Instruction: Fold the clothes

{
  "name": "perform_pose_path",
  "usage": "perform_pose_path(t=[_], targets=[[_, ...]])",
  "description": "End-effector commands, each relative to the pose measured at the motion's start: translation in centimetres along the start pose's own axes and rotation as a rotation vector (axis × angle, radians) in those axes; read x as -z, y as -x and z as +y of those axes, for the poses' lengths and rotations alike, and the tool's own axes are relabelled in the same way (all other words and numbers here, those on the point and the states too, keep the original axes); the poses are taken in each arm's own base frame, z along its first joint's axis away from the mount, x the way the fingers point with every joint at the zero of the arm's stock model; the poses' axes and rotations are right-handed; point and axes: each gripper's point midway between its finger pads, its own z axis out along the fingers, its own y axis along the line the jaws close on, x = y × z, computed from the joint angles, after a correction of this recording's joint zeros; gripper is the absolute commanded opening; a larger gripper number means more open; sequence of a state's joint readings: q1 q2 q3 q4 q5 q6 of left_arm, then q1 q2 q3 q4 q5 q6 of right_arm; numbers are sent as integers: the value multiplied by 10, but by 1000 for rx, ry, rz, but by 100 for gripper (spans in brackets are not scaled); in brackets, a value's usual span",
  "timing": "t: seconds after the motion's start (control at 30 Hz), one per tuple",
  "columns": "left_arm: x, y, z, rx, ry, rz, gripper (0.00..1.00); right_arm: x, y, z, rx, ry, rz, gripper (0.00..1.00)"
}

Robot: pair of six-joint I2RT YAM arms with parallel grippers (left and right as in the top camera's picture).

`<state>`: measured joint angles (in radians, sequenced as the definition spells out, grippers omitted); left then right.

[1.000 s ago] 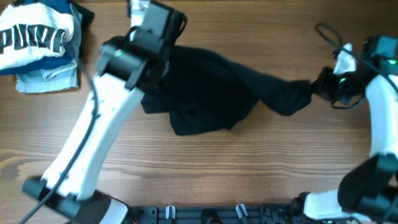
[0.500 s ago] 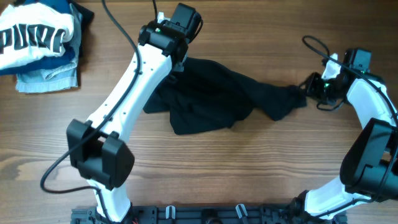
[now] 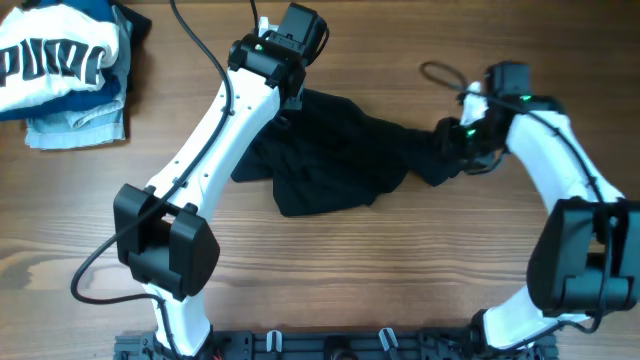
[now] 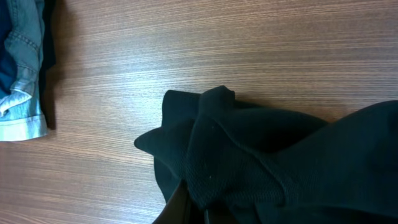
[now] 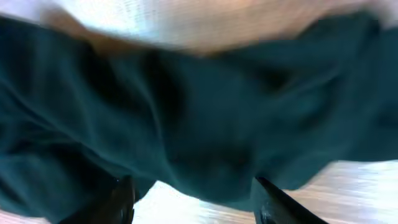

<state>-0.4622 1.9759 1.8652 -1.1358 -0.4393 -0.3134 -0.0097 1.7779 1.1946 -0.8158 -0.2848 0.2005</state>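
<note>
My left gripper already holds the opposite end of the black garment. My right gripper should go down, open, onto the garment's loose end below it.
A black garment (image 3: 340, 150) lies crumpled across the middle of the table. My left gripper (image 3: 290, 95) is at its far left corner, shut on a bunched fold of the black cloth (image 4: 211, 168); its fingertips (image 4: 186, 208) barely show at the bottom edge of the left wrist view. My right gripper (image 3: 455, 140) hovers over the garment's right end. In the blurred right wrist view its two fingers (image 5: 124, 199) stand apart, and the gripper (image 5: 196, 202) is part open, with dark cloth (image 5: 186, 112) filling the view just ahead of them.
A stack of folded clothes (image 3: 60, 70) with a white printed shirt on top sits at the far left corner; denim from it (image 4: 22, 68) shows in the left wrist view. A black cable (image 3: 445, 72) loops out from the right arm.
The right gripper has opened, letting go of the garment's right end, and moved left over it. The stretched sleeve has gone slack and shorter. The left arm has shifted slightly right.
</note>
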Motion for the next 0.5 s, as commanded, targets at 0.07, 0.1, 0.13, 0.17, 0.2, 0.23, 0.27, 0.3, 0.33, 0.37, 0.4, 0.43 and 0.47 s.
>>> perform_pose_path(t=[0.07,0.1,0.13,0.17,0.2,0.23,0.27,0.3,0.33,0.37,0.4,0.43,0.47], targets=[[-4,4,8,40,3,1,4,-27,-33,-9,-153,-137,18,58],[-4,5,9,42,4,2,4,-30,-37,-11,-169,-159,22,58],[-4,5,9,43,4,2,4,-32,-41,-11,-175,-170,28,58],[-4,5,9,43,5,2,4,-33,-44,-11,-175,-183,32,58],[-4,5,9,43,5,2,4,-34,-45,-11,-174,-192,34,59],[-4,5,9,43,4,2,4,-33,-46,-12,-185,-201,35,60],[-4,5,9,43,5,2,4,-33,-48,-15,-193,-215,38,60],[-4,5,9,43,5,2,4,-32,-50,-17,-194,-228,43,60],[-4,5,9,43,5,2,4,-32,-51,-19,-196,-241,45,60],[-4,5,9,43,5,2,4,-32,-50,-25,-208,-268,31,60],[-4,5,9,43,5,1,4,-33,-47,-28,-222,-285,8,61],[-4,5,9,43,5,1,4,-35,-43,-28,-219,-279,-12,61],[-4,5,9,43,5,2,4,-37,-40,-27,-216,-267,-30,61]])
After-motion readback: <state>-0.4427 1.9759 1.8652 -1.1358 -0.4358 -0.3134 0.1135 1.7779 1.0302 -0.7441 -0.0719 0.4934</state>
